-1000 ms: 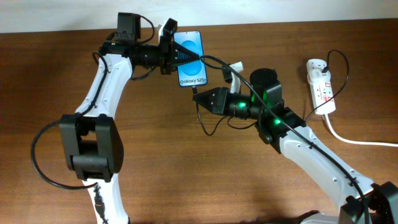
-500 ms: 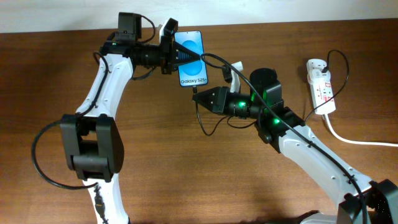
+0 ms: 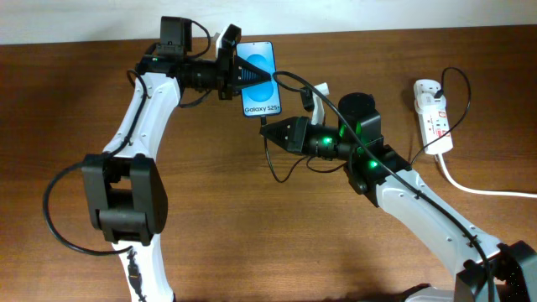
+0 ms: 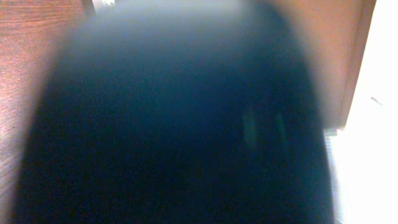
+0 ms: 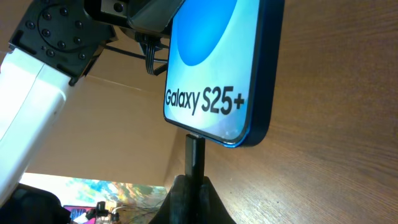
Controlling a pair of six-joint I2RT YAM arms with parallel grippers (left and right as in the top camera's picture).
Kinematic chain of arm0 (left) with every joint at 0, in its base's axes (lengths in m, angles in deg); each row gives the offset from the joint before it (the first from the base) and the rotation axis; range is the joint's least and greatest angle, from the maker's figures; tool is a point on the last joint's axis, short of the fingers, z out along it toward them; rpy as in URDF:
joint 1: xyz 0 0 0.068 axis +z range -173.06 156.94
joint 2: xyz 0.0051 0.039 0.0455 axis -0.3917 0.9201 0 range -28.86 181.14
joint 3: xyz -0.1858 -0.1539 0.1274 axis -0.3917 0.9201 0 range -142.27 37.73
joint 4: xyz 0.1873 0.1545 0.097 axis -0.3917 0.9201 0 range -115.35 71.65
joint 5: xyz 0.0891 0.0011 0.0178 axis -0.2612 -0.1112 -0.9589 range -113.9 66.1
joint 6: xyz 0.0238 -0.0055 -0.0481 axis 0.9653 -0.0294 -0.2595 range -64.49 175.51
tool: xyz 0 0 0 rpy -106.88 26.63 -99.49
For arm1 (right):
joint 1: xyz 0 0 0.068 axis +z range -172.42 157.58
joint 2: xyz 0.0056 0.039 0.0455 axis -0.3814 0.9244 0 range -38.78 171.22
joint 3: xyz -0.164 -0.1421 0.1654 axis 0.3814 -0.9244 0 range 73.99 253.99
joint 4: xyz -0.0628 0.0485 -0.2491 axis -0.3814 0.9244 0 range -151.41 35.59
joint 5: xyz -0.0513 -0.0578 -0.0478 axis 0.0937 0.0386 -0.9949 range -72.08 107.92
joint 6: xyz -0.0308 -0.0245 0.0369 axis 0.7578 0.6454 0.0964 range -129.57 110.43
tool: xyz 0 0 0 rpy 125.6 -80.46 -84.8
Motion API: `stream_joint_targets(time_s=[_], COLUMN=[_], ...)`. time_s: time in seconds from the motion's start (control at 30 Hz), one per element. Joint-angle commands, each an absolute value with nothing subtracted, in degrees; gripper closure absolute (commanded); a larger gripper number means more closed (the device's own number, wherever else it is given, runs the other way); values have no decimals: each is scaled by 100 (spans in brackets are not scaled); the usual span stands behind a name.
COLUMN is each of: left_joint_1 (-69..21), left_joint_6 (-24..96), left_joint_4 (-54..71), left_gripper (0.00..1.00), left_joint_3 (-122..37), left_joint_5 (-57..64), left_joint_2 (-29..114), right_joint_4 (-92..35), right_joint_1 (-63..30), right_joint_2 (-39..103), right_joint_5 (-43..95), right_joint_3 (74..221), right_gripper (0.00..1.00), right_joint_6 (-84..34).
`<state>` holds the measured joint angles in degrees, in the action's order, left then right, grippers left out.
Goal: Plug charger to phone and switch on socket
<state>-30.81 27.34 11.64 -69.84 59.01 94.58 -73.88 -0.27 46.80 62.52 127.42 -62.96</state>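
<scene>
The clear wood of the bare brown tabletop is below my left gripper and back from it. My left gripper will move the phone down and back onto it and let go.
My left gripper (image 3: 246, 74) is shut on the phone (image 3: 258, 80) and holds it tilted above the table, its blue screen reading "Galaxy S25+". The left wrist view is filled by a dark blur. My right gripper (image 3: 270, 132) is shut on the charger plug (image 5: 194, 155), just below the phone (image 5: 214, 68). The plug's tip meets the phone's bottom edge; I cannot tell how deep it sits. The thin black charger cable (image 3: 276, 168) loops under the right gripper. The white socket (image 3: 434, 113) lies at the far right, away from both grippers.
The socket's thick white cord (image 3: 478, 188) runs off to the right edge. A black cable (image 3: 457, 84) arcs over the socket. The left arm (image 5: 37, 93) shows behind the phone in the right wrist view. The table is brown wood (image 3: 252, 235).
The left gripper and the phone have shifted very slightly to the right. The right gripper and the plug have stayed in place.
</scene>
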Motion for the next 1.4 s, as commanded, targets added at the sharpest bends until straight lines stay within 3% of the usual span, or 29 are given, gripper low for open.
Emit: stream_joint_targets(time_s=[0.0,0.13,0.3,0.4,0.5,0.63,0.93,1.37], left_joint_1=[-3367,-3332,-3055,-2865,-2788,-2828,-3168,-3684], left_joint_6=[2643,2645,2645,2995,3666,4520,4789,4138], left_joint_4=[1273,1127,1107,1114,1289,2355,2506,1879], left_gripper=[100,100,100,100,100,100,100,100], left_joint_3=[-7032,-7032,-7032,-7032,-6991,-6700,-5717,-5686], left_joint_5=[6588,6461,5980,5774,5460,3973,2529,1202], left_joint_2=[9403,9403,9403,9403,9403,9403,9403,9405], right_joint_4=[-7582,-7578,-7333,-7278,-7237,-6802,-5600,-5285], right_joint_1=[-258,-258,-258,-258,-287,-687,-969,-969], right_joint_2=[4785,4785,4785,4785,4785,4785,4785,4785], right_joint_5=[5452,5500,5602,5666,5758,5952,6081,6123], right_joint_3=[12830,12830,12830,12830,12830,12830,12830,12830], right_gripper=[96,93,64,53,27,16,12,11], right_joint_6=[-6261,-6259,-6235,-6217,-5946,-5854,-4871,-4700])
